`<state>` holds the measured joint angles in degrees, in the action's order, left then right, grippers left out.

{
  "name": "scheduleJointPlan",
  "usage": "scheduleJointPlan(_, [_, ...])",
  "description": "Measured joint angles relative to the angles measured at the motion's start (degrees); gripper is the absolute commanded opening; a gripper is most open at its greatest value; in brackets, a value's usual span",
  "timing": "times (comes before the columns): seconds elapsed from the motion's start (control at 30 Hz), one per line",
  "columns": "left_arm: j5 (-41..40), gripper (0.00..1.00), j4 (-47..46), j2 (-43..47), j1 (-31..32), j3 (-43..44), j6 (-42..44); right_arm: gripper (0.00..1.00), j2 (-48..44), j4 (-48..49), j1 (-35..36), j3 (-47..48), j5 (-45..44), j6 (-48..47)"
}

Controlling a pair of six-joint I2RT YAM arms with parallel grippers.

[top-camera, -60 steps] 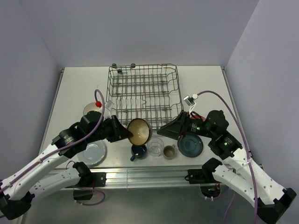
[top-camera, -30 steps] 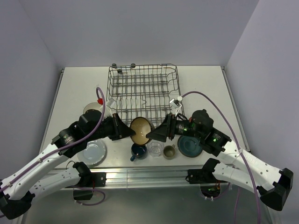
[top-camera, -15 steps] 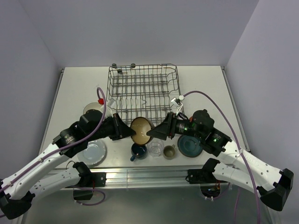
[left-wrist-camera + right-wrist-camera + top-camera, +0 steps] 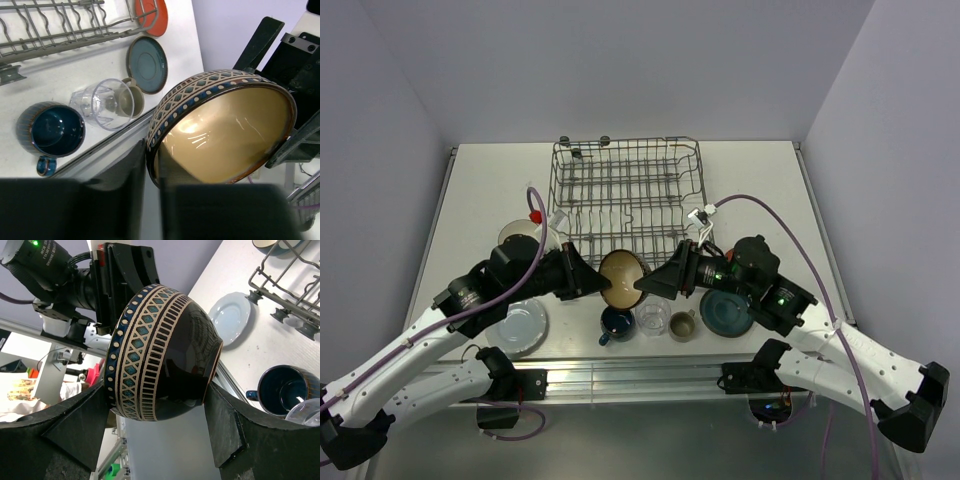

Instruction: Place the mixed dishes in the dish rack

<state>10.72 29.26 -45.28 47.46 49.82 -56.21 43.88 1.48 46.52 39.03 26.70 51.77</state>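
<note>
The rack's far corner [image 4: 667,165] on the orange-red plate's side is empty. My right gripper will next carry the bowl outward and lower it into that corner.
The brown patterned bowl [image 4: 620,277] hangs in the air above the table's front, tan inside [image 4: 225,135], dark and banded outside [image 4: 165,350]. My left gripper [image 4: 592,282] is shut on its rim, one finger inside and one outside [image 4: 152,165]. My right gripper [image 4: 647,283] straddles the bowl from the other side [image 4: 157,405]. One pad lies at the rim band, the other against the base. The grey wire dish rack [image 4: 630,195] stands behind, with no dishes in it.
On the table in front: a blue mug [image 4: 617,323], a clear glass [image 4: 653,314], a beige cup [image 4: 683,324], a teal plate [image 4: 727,310]. A pale plate [image 4: 520,325] and a white-inside bowl [image 4: 520,235] lie left. An orange-red plate [image 4: 150,15] lies by the rack.
My right gripper moved a little left, closed onto the bowl and now brackets it. The left gripper kept the bowl nearly still in the air.
</note>
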Motion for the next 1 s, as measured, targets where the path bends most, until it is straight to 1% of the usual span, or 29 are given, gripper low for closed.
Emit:
scheduleJointPlan(0.03, [0.07, 0.30, -0.09, 0.00, -0.02, 0.00, 0.00, 0.00, -0.17, -0.04, 0.00, 0.00, -0.15, -0.04])
scheduleJointPlan(0.07, [0.26, 0.39, -0.37, 0.00, 0.00, 0.00, -0.07, 0.00, -0.33, -0.26, 0.00, 0.00, -0.42, -0.22])
scheduleJointPlan(0.13, [0.68, 0.49, -1.29, 0.02, 0.02, 0.02, 0.04, 0.00, -0.46, -1.05, 0.00, 0.07, -0.90, -0.46])
scheduleJointPlan(0.17, [0.79, 0.58, -1.73, 0.02, 0.04, 0.02, -0.02, 0.00, -0.48, -1.62, 0.00, 0.09, -1.18, -0.61])
scheduleJointPlan(0.27, [1.07, 0.69, -2.08, 0.02, 0.04, 0.02, -0.11, 0.00, -0.57, -3.72, 0.00, 0.20, -2.43, -0.92])
scheduleJointPlan(0.37, [0.98, 0.72, -1.88, -0.11, 0.04, 0.07, -0.02, 0.00, -0.57, -5.11, 0.00, 0.26, -3.39, -1.29])
scheduleJointPlan(0.47, [-0.42, 0.73, -0.15, -0.52, 0.04, 0.81, 0.02, 0.00, -0.52, -6.03, 0.00, 0.33, -4.24, -1.73])
scheduleJointPlan(0.63, [-8.28, 0.71, 6.19, 0.98, 0.04, 2.78, -0.22, 0.00, 2.27, -10.45, 0.00, 3.76, -7.30, -4.04])
scheduleJointPlan(0.8, [-15.39, 0.71, 11.91, 2.86, 0.04, 4.61, -0.22, 0.00, 9.49, -16.39, 0.00, 12.09, -14.56, -8.83])
scheduleJointPlan(0.9, [-17.42, 0.71, 13.05, 3.34, 0.04, 4.68, -0.15, 0.00, 15.34, -19.87, 0.00, 18.95, -20.31, -12.28])
scheduleJointPlan(1.0, [-18.62, 0.71, 13.55, 3.56, 0.04, 4.68, 0.04, 0.00, 23.15, -22.99, -0.13, 27.54, -26.53, -16.00])
